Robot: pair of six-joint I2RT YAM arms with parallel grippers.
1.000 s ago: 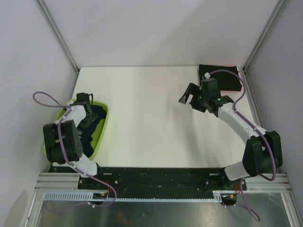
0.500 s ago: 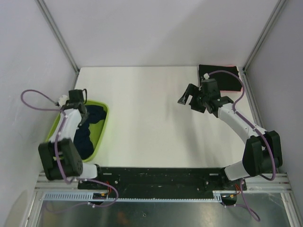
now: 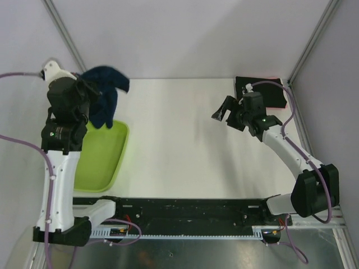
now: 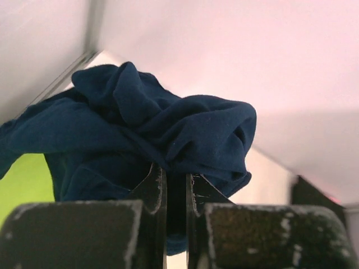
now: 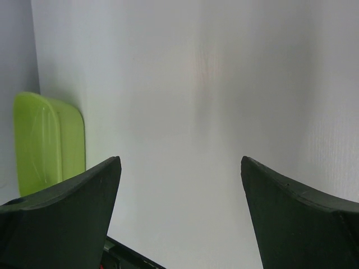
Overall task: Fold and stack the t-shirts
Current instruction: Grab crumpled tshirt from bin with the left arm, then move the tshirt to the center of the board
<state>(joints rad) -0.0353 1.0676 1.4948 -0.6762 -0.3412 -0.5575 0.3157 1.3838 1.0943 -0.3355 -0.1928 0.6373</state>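
Next, the left gripper carries the navy t-shirt (image 3: 105,96) across to the bare middle tabletop, below it and to its right in the top view, lowers and releases it.
A dark navy t-shirt (image 3: 105,96) hangs bunched in the air above the back left of the table, with my left gripper (image 3: 90,92) shut on it. The left wrist view has the navy cloth (image 4: 157,123) draped over the closed gripper (image 4: 174,174). A folded black t-shirt (image 3: 262,92) lies flat at the back right corner, a red-pink edge (image 3: 274,77) peeking out behind it. My right gripper (image 3: 224,110) hovers open just left of that black shirt, nothing between its fingers; its wrist view shows the gripper (image 5: 180,162) over bare white table.
A lime-green plastic tub (image 3: 101,159) sits at the near left with nothing in it, under the raised left arm; it also appears as a green tub (image 5: 45,140) in the right wrist view. Frame posts and walls close in the table's back and sides.
My left gripper shut on the navy t-shirt in the tub and lifted it high and toward the back. The tub is left bare. The right arm barely moved.
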